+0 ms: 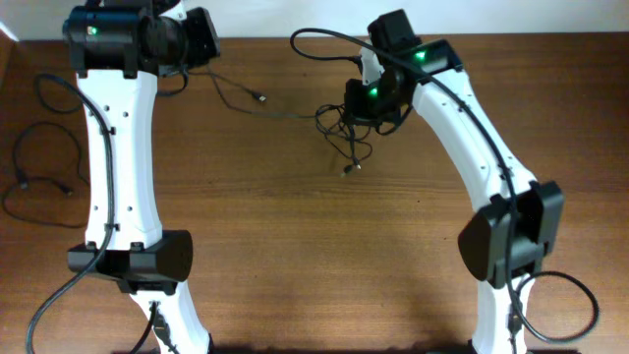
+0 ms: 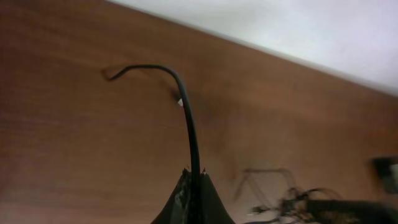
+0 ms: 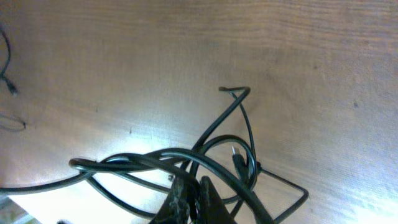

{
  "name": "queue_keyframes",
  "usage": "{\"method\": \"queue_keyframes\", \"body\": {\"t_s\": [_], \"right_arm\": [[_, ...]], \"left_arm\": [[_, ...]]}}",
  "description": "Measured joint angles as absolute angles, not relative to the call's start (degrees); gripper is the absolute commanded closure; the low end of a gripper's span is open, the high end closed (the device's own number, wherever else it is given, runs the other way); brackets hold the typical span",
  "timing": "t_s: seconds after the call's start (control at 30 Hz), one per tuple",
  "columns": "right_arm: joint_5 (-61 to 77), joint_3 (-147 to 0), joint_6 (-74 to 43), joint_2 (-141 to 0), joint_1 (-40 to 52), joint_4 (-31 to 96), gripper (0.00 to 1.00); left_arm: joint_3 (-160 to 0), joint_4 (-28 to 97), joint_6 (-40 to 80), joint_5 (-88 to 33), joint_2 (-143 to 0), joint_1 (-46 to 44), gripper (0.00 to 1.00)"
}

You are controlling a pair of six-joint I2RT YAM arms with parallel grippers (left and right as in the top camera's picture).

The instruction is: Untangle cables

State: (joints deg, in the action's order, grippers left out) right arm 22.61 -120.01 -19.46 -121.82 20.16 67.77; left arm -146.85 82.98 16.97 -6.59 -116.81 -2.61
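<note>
My left gripper needs to lower its cable toward the table and let go next.
The cables form a knotted clump (image 1: 344,126) of thin black cords at the back middle of the wooden table, with a plug end (image 1: 349,170) trailing toward me. My right gripper (image 3: 198,184) is shut on strands of the clump (image 3: 186,155), and a small plug (image 3: 237,159) hangs in the loops. One cord (image 1: 257,98) runs left from the clump to my left gripper (image 1: 206,54). In the left wrist view, the left gripper (image 2: 194,178) is shut on this cord (image 2: 186,106), which arcs up and away. The clump also shows there, blurred (image 2: 298,202).
Another thin black cord (image 1: 44,162) lies in loose loops at the table's far left edge. A thick arm cable (image 1: 324,39) arcs behind the right wrist, and another loops by the right base (image 1: 568,295). A white wall (image 2: 298,31) borders the back edge.
</note>
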Motion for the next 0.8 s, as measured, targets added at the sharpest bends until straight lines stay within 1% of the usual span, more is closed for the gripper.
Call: {"method": "queue_keyframes", "body": {"t_s": [0.13,0.27,0.37,0.47,0.5,0.7,0.8], "right_arm": [[22.61,-120.01,-16.45,-120.03,20.16,71.75,0.96],[22.46,-120.01,-15.84,-119.57,20.16,72.88,0.96],[20.10,-120.01,-15.59,-117.54,20.16,74.02,0.96],[18.04,-120.01,-15.33,-114.41,19.64,76.03,0.96],[17.91,-120.01,-15.18,-112.25,18.52,76.84,0.96],[22.46,-119.98,-13.21,-107.53,13.32,80.31,0.96],[20.60,-119.98,-12.38,-105.71,5.85,82.54,0.96]], "left_arm": [[-146.85,88.62,8.43,-6.35,-117.71,-2.61,1.00],[-146.85,91.09,4.38,-6.00,-121.14,-2.61,1.00],[-146.85,90.67,2.96,-5.50,-125.38,-1.72,1.00],[-146.82,88.79,2.70,-5.50,-126.74,0.71,1.00],[-146.85,88.03,2.59,-5.67,-126.78,2.70,1.00],[-146.85,87.57,2.63,-11.75,-126.76,5.56,1.00],[-146.85,86.72,2.57,-8.36,-126.78,10.96,1.00]]}}
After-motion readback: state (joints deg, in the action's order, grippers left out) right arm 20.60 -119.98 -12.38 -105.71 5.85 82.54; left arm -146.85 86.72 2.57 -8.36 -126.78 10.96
